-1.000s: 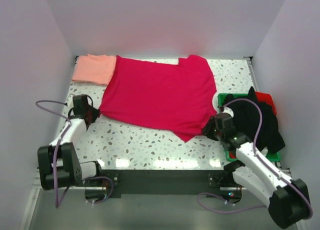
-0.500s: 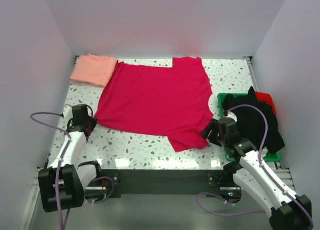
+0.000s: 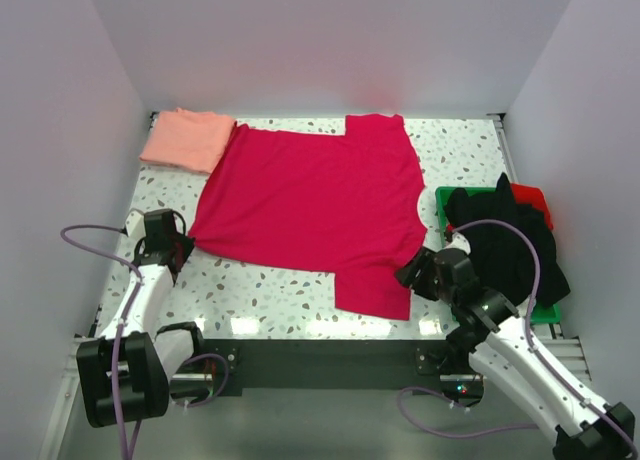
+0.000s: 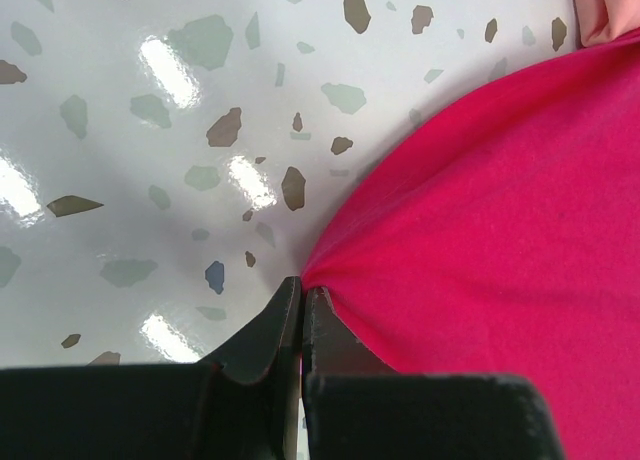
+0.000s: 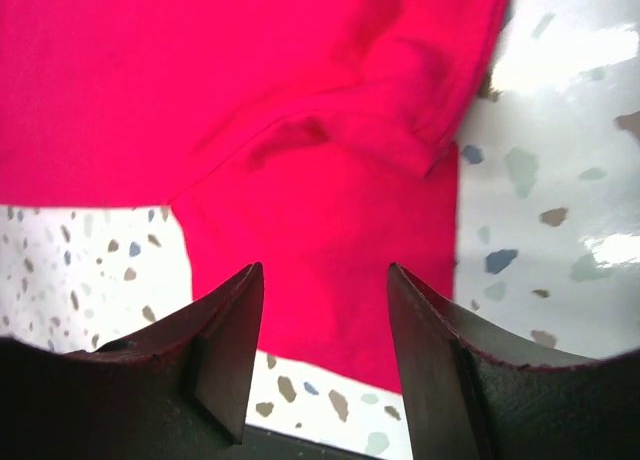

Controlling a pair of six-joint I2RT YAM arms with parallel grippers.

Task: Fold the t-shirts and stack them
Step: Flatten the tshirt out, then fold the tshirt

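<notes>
The near sleeve's end is closer to my base than my fingers, so my right gripper will move back and down onto its tray-side corner (image 3: 406,315) (image 5: 399,384) next.
The crimson-red t-shirt (image 3: 310,205) lies spread flat across the middle of the table. My left gripper (image 3: 183,246) is shut on its near left corner; the left wrist view shows the red cloth (image 4: 480,220) pinched between the closed fingers (image 4: 300,310). My right gripper (image 3: 408,275) is open and empty above the shirt's near right sleeve (image 5: 330,190). The pale salmon-pink t-shirt (image 3: 188,138) lies folded at the far left corner, touching the red shirt's edge.
A green plastic tray (image 3: 540,310) stands at the right edge with dark black clothing (image 3: 505,242) and a bit of red cloth (image 3: 530,198) piled in it. Walls close the table at left, back and right.
The red shirt has been pulled toward the near edge and flattened. My right gripper let go of the sleeve and drew back. My left gripper moved nearer, still holding the corner.
</notes>
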